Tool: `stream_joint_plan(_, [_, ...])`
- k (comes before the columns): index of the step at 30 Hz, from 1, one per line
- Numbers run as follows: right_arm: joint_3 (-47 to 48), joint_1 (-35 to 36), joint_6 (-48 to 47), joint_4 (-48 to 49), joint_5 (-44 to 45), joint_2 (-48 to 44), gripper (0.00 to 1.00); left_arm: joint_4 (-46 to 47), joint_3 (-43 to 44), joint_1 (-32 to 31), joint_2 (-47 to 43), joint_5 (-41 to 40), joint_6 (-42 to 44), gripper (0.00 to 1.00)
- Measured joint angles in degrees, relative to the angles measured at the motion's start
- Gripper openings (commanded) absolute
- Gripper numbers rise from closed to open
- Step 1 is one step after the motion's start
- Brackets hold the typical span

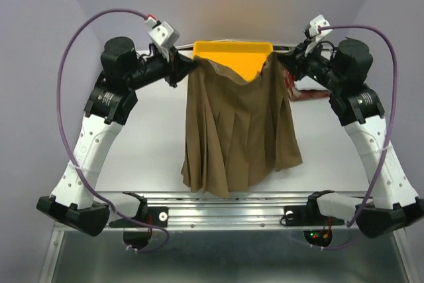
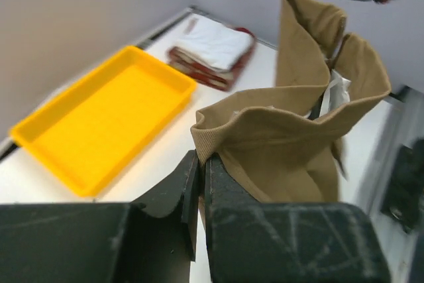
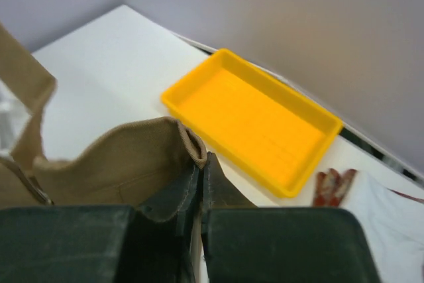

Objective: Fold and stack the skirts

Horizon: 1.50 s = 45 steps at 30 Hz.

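Observation:
The skirt is hanging, and the bare table (image 3: 262, 195) beside the tray's near edge is below. I need to move my right gripper down there next and let go of the waistband end.
The tan-brown pleated skirt (image 1: 235, 134) hangs in the air by its waistband, its hem reaching down to the table near the front edge. My left gripper (image 1: 189, 65) is shut on the left end of the waistband (image 2: 218, 120). My right gripper (image 1: 278, 61) is shut on the right end (image 3: 189, 144). The waistband sags open between them. A folded white skirt (image 2: 218, 41) lies on a folded red-checked skirt (image 2: 199, 71) at the right of the table, its corner showing in the right wrist view (image 3: 391, 223).
A yellow plastic tray (image 1: 232, 51) lies at the back middle of the table, partly behind the raised skirt; the wrist views show it too (image 2: 99, 124) (image 3: 255, 117). Grey walls close in the back and both sides.

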Motion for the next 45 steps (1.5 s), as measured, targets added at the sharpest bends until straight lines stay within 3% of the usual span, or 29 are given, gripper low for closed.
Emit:
stream_joint_plan(5, [4.7, 0.0, -5.2, 0.2, 10.5, 4.7, 0.01, -1.3, 11.6, 2.2, 5.3, -13.9, 4.2, 0.00])
stream_joint_plan(11, [6.1, 0.5, -8.2, 2.8, 12.3, 3.1, 0.01, 1.0, 8.7, 2.4, 2.2, -18.6, 7.9, 0.00])
stream_joint_plan(16, [5.8, 0.6, -9.1, 2.3, 10.5, 1.7, 0.01, 3.3, -2.3, 2.4, -4.1, -17.0, 10.6, 0.00])
stream_joint_plan(23, [3.9, 0.9, -9.9, -3.7, 6.0, -4.3, 0.01, 3.2, -9.0, 2.4, -14.3, -12.7, 12.3, 0.00])
stream_joint_plan(30, [3.9, 1.3, -9.4, -13.8, -2.4, -15.2, 0.01, -3.3, -13.8, 2.4, -31.1, -2.7, 12.3, 0.00])
stream_joint_plan(35, [3.8, 1.3, -7.3, -21.7, -9.1, -22.7, 0.01, -10.4, -14.1, 3.4, -37.8, 5.8, 12.2, 0.00])
stream_joint_plan(41, [-12.4, 1.1, -8.0, -21.1, -7.1, -26.8, 0.01, -14.6, -23.5, 4.0, -34.3, 5.7, 11.2, 0.00])
stream_joint_plan(45, [-24.8, 0.8, -9.9, -16.2, 0.0, -17.4, 0.01, -13.5, -28.2, 4.2, -18.9, -0.3, 10.8, 0.00])
